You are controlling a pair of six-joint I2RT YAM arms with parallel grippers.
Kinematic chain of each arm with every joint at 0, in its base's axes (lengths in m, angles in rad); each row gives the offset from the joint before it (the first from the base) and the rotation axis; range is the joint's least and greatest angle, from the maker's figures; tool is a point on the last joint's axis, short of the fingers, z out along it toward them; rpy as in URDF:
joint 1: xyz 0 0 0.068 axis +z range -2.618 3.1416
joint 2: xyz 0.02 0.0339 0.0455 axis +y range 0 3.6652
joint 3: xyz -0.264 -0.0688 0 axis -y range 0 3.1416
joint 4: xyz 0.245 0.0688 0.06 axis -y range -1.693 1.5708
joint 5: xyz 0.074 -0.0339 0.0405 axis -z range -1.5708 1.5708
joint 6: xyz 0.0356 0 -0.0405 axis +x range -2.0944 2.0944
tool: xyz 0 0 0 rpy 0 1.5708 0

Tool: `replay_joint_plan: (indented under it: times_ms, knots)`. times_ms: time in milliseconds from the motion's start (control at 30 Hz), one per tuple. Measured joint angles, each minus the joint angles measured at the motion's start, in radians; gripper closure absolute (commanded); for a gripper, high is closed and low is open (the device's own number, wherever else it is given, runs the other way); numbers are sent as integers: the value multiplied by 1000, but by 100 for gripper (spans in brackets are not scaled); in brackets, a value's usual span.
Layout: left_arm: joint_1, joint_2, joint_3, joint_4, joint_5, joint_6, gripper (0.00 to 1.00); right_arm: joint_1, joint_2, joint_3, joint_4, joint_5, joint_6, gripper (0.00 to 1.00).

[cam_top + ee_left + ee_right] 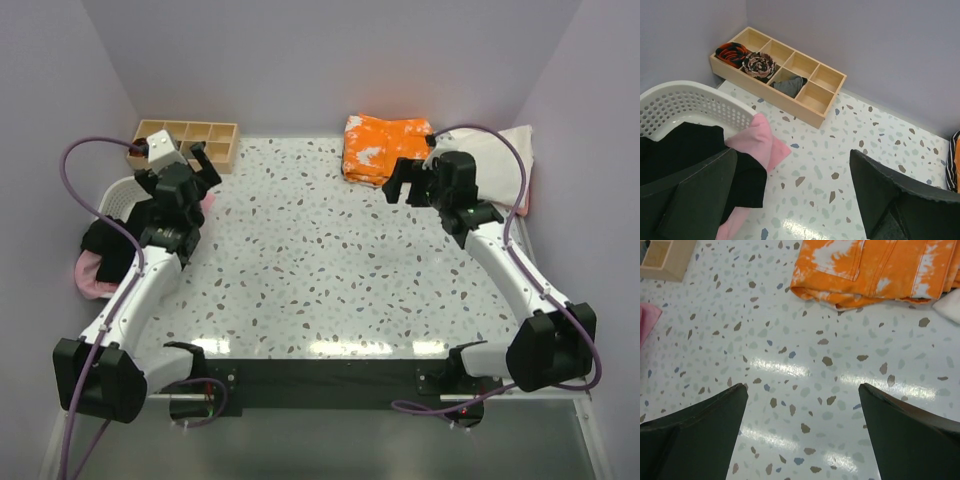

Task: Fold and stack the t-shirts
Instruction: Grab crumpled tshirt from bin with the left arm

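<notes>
The black t-shirt by the basket's rim overlaps the pink one, so my left gripper should next move onto it, down and left in the top view.
The orange white-blotched t-shirt (pixel 385 148) lies folded at the back of the table; it also shows in the right wrist view (pixel 875 270). The cream t-shirt (pixel 515 160) lies beside it at the back right, and its edge shows in the right wrist view (pixel 950 302). The black t-shirt (pixel 105 245) and pink t-shirt (pixel 90 275) hang out of the white basket (pixel 122 192) at the left; both show in the left wrist view, black (pixel 685 150) and pink (pixel 760 142). My left gripper (pixel 203 165) (pixel 795 200) is open and empty over the table by the basket. My right gripper (pixel 403 192) (pixel 802 435) is open and empty, just in front of the orange shirt.
The wooden compartment tray (pixel 190 140) (pixel 777 75) stands at the back left, with small rolled items in some compartments. The basket's rim (pixel 685 105) is close to my left fingers. Walls close the table on the left, back and right.
</notes>
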Motion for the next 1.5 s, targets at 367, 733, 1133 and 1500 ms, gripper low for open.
replay_joint_plan:
  times_ms: [367,733,1133,1500]
  knots:
    - [-67,-8,-1,-12,-100,-5,0,0,72,27,-65,-63,-16,1]
    - [123,159,40,-222,-139,-146,13,0,112,33,-134,-90,-61,1]
    - [242,300,72,-311,-57,-213,25,0,104,-2,-154,-59,-111,1]
    - [259,363,42,-302,-32,-243,92,0,104,-2,-159,-57,-111,1]
